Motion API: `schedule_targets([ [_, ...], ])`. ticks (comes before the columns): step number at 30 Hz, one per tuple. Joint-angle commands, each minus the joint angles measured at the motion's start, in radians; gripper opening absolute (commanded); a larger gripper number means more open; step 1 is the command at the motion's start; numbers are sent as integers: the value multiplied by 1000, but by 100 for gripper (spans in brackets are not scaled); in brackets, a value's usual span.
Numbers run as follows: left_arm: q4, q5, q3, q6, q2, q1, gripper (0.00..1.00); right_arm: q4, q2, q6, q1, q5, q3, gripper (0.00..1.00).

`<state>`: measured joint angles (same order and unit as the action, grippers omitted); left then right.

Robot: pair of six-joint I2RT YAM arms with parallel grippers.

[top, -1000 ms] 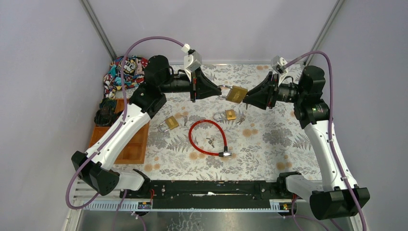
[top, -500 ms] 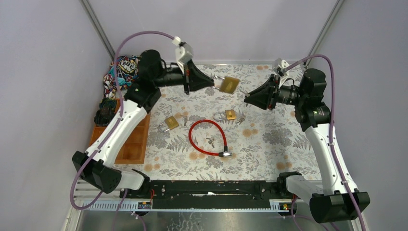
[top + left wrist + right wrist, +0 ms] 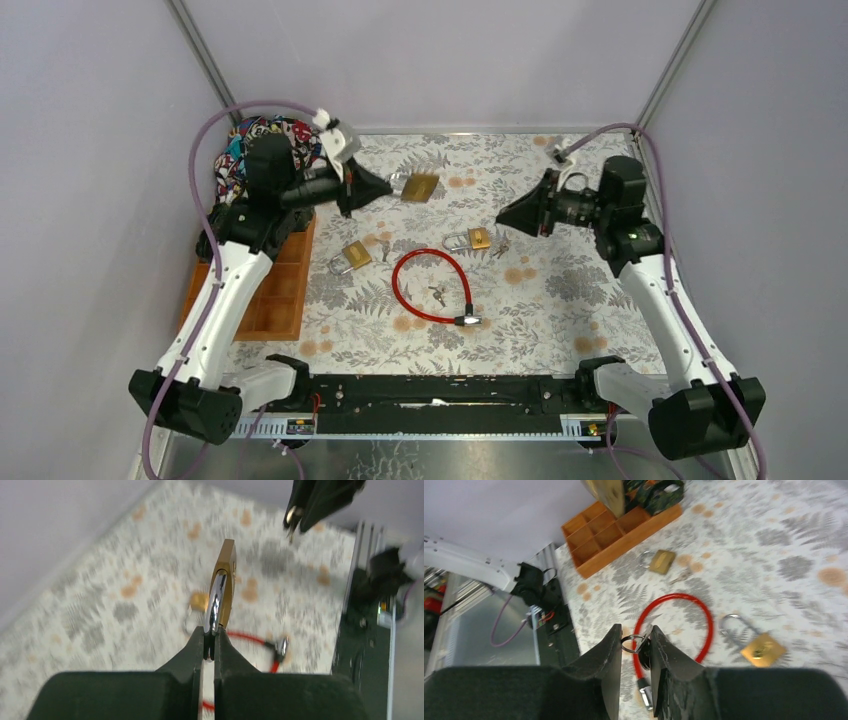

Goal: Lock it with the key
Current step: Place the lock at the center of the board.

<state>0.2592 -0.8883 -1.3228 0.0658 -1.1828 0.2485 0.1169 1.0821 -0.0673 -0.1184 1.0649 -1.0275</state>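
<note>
Between the tray and the red cable lock, the tabletop [image 3: 612, 614] is bare only on the near side of the brass padlock. I will move my right gripper back and to the left in the top view, lower it there and let go of the key.
My left gripper [image 3: 388, 186] is shut on the steel shackle of a brass padlock [image 3: 420, 187] and holds it in the air over the back left of the flowered table. In the left wrist view the padlock [image 3: 223, 582] stands edge-on above the fingertips [image 3: 210, 632]. My right gripper [image 3: 500, 217] is shut on a small key with a ring [image 3: 636, 642], clear of the padlock and to its right. The right gripper's tip and key also show in the left wrist view [image 3: 295, 517]. The held padlock shows at the top of the right wrist view [image 3: 606, 495].
Two more brass padlocks [image 3: 350, 257] [image 3: 472, 240] lie on the table, with a red cable lock [image 3: 430, 288] and loose keys [image 3: 437, 294] in front of them. An orange wooden tray [image 3: 270, 295] and a patterned cloth [image 3: 255, 145] sit at the left edge.
The left arm has swung back to the left with the padlock. The right gripper has moved slightly left and to the front with the key. Padlock and key, close together before, are now well apart.
</note>
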Motion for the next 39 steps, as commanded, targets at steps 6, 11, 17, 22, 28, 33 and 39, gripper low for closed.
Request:
schedule_targets([
  [6,815,85,278,949,73,-6,0,-144,247,-191,-535,-274,62,0],
  [11,1192,210,266,1306,-91,-13,0,-289,459,-343,-696,-255,39,0],
  [17,1149,288,367,1385,-113,-31,0,-371,708,-454,-781,-203,-50,0],
  [22,1021,306,431,1292,-163,-32,0,-321,908,-484,-822,-183,-186,0],
  [28,915,304,487,1249,-193,-54,2,-205,1011,-445,-826,-200,-272,0],
  [33,811,322,480,1180,-190,-64,44,-134,1057,-427,-828,-197,-322,20],
  [39,806,330,440,1183,-152,-65,69,82,1010,-274,-828,-292,-417,51],
])
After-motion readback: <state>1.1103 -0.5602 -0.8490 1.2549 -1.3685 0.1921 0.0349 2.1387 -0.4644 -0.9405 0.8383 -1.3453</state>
